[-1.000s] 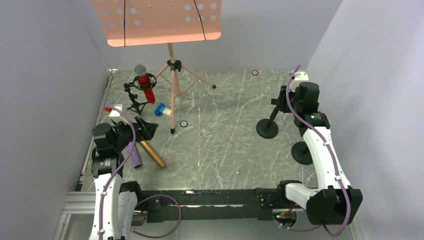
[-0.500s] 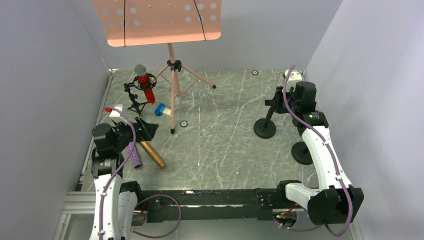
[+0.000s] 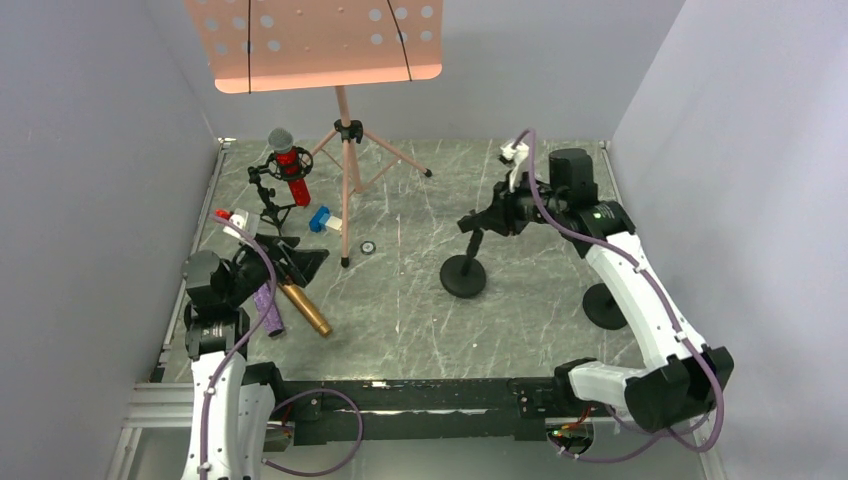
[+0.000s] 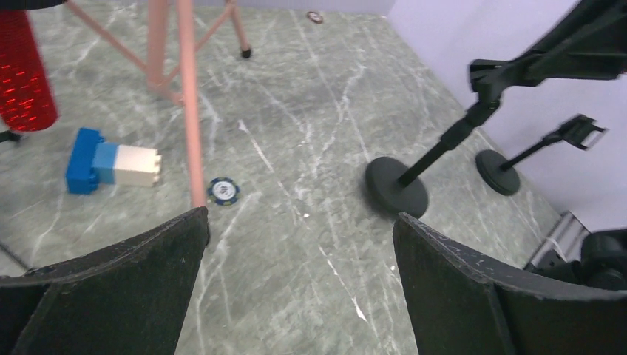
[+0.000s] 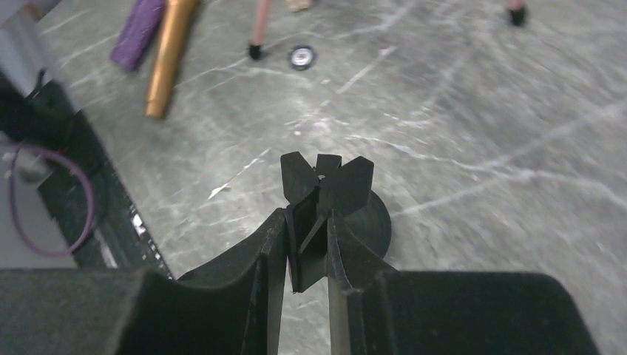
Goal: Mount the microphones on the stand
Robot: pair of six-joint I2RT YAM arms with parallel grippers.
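Note:
Next, my right gripper moves back and to the left in the top view, then opens off the stand's clip (image 3: 470, 221) (image 5: 316, 209), since the stand sits apart from the microphones.
The red microphone (image 3: 290, 170) sits in a small black tripod holder (image 3: 268, 200) at the back left; its red body shows in the left wrist view (image 4: 22, 74). The purple microphone (image 3: 270, 309) and the gold microphone (image 3: 306, 309) lie on the table by my left gripper (image 3: 300, 262), which is open and empty above them. My right gripper (image 3: 492, 215) is shut on the clip of a black round-base stand (image 3: 465, 275) and holds it near mid-table; the clip shows between the jaws in the right wrist view (image 5: 318, 200). A second black stand (image 3: 604, 305) is at the right.
A pink music stand (image 3: 343, 130) on a tripod rises at the back centre. A blue-and-white block (image 3: 322, 220) and a small round chip (image 3: 367, 247) lie near its front leg. White walls enclose the table left, back and right.
My right gripper has carried the black stand from the right side leftward toward the middle of the table. My left gripper has shifted slightly; the purple and gold microphones have not moved.

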